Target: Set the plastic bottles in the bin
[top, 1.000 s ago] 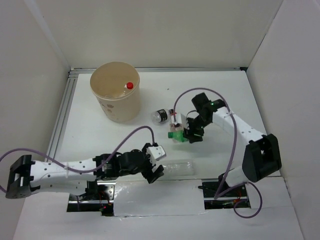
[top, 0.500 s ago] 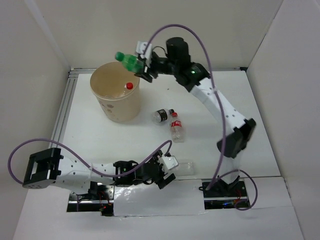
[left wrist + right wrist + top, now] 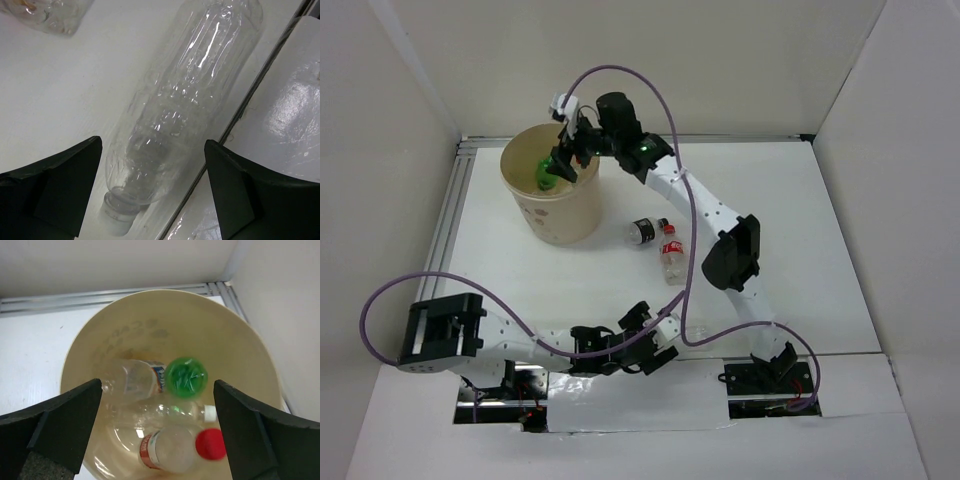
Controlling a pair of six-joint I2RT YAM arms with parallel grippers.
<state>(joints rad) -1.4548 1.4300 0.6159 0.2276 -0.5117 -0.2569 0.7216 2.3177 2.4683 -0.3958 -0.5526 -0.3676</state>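
The clear bottle's shoulder is below my left gripper and already between its open fingers, so I should next lower them around that narrowing end and close across the width.
The tan bin stands at the back left. My right gripper hangs open over it, and in the right wrist view this gripper holds nothing. The green bottle is loose inside the bin, above a red-capped bottle, a blue-labelled one and a white-capped one. At the table's front edge, my left gripper is open. Its fingers straddle the neck end of a clear bottle lying flat without touching it. Two more bottles, dark-labelled and red-labelled, lie mid-table.
A metal strip and a glossy white ledge run right beside the clear bottle at the table's front edge. Another clear bottle shows at the top left of the left wrist view. White walls enclose the table.
My right arm lifted the green bottle from mid-table to above the bin and opened, and the bottle dropped in. My left gripper slid right to the clear bottle and opened wider.
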